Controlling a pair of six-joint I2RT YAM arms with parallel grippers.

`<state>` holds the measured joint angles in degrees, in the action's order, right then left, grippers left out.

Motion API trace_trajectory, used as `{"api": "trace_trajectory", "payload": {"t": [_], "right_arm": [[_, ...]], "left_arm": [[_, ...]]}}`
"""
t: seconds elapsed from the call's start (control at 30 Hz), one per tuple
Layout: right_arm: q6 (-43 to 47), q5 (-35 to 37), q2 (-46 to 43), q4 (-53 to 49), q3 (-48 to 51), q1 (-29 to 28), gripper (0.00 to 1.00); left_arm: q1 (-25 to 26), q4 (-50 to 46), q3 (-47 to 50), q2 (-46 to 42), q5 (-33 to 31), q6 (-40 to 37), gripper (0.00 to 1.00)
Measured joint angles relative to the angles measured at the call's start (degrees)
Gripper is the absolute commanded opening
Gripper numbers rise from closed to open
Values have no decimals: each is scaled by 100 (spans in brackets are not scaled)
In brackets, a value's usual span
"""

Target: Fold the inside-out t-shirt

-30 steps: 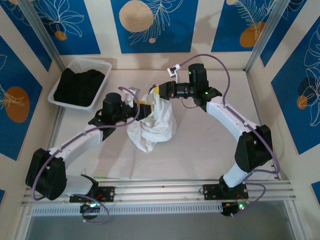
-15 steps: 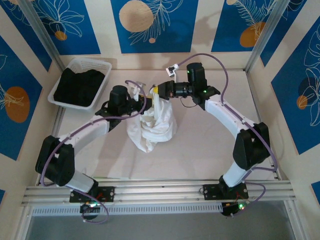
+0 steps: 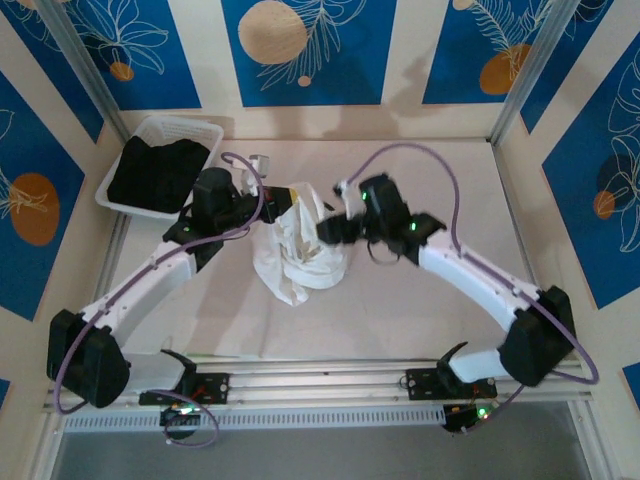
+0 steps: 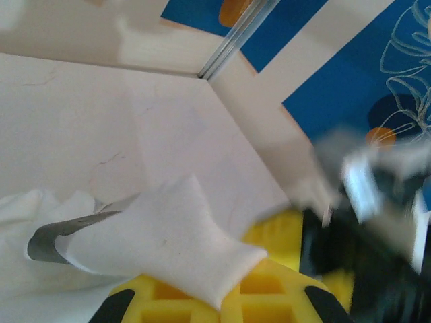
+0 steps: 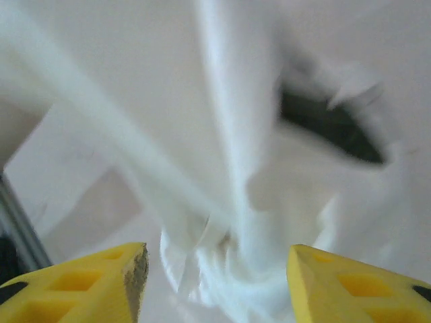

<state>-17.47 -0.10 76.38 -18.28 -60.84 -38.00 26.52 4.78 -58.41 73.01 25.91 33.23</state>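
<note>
The t-shirt hangs bunched, so the robot's left gripper will move outward, go down and let go of the t-shirt's top edge on the table below.
The inside-out t-shirt (image 3: 305, 255) is a crumpled white bundle hanging down to the table at mid-field. My left gripper (image 3: 288, 195) holds its top edge from the left. In the left wrist view the yellow jaws of that gripper (image 4: 232, 297) are shut on a flap of the white t-shirt (image 4: 168, 235). My right gripper (image 3: 328, 230) sits against the bundle's right side. Its yellow fingers (image 5: 131, 282) stand apart, and the right gripper (image 5: 215, 282) has blurred folds of the t-shirt (image 5: 249, 188) in front of it, none of them pinched.
A white basket (image 3: 118, 168) holding a black garment (image 3: 158, 172) stands at the back left, close to the left arm. Patterned walls enclose the table on three sides. The blurred right arm (image 4: 370, 222) passes close by in the left wrist view.
The left gripper shut on the shirt's top edge and lifted slightly left. The right gripper let go of the shirt, opened, and dropped toward the near side, beside the bundle.
</note>
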Motion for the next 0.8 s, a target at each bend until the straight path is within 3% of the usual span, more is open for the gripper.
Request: {"api": "trace_trajectory", "payload": {"t": [0.13, 0.17, 0.27, 0.37, 0.53, 0.8], "right_arm": [[-107, 413, 57, 673, 874, -439, 59], [-136, 542, 214, 828, 960, -444, 53], [-127, 901, 748, 1163, 951, -402, 17], [127, 1001, 750, 1169, 870, -284, 6], [551, -227, 17, 868, 323, 417, 2], [1231, -2197, -498, -437, -1663, 1779, 0]], "left_arm": [[0, -9, 11, -96, 28, 129, 0], [0, -13, 11, -96, 50, 142, 0], [0, -52, 9, -98, 66, 160, 0], [-4, -260, -48, -114, 46, 116, 0], [-79, -505, -474, -129, -144, 83, 0], [-570, -317, -1182, -361, -345, 358, 0]]}}
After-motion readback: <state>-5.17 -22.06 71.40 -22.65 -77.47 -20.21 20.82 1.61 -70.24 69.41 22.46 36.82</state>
